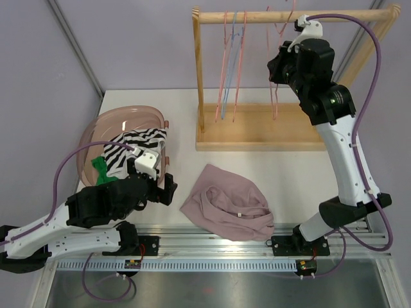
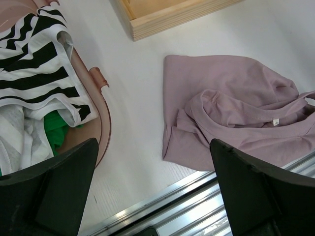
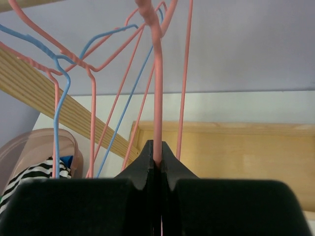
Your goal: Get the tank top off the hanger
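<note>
The bare pink hanger will next move with my right gripper along the rack's bar toward the other hangers, and my right gripper will open there.
A mauve tank top lies crumpled on the white table near the front edge, off any hanger; it also shows in the left wrist view. My right gripper is up at the wooden rack, shut on a bare pink hanger that hangs with other pink and blue hangers from the rail. In the top view the right gripper sits beside that pink hanger. My left gripper is open and empty, low over the table left of the tank top; in the top view it points toward it.
A pink translucent basket at the left holds a black-and-white striped garment and a green one. The rack's wooden base lies behind the tank top. A metal rail runs along the table's front edge.
</note>
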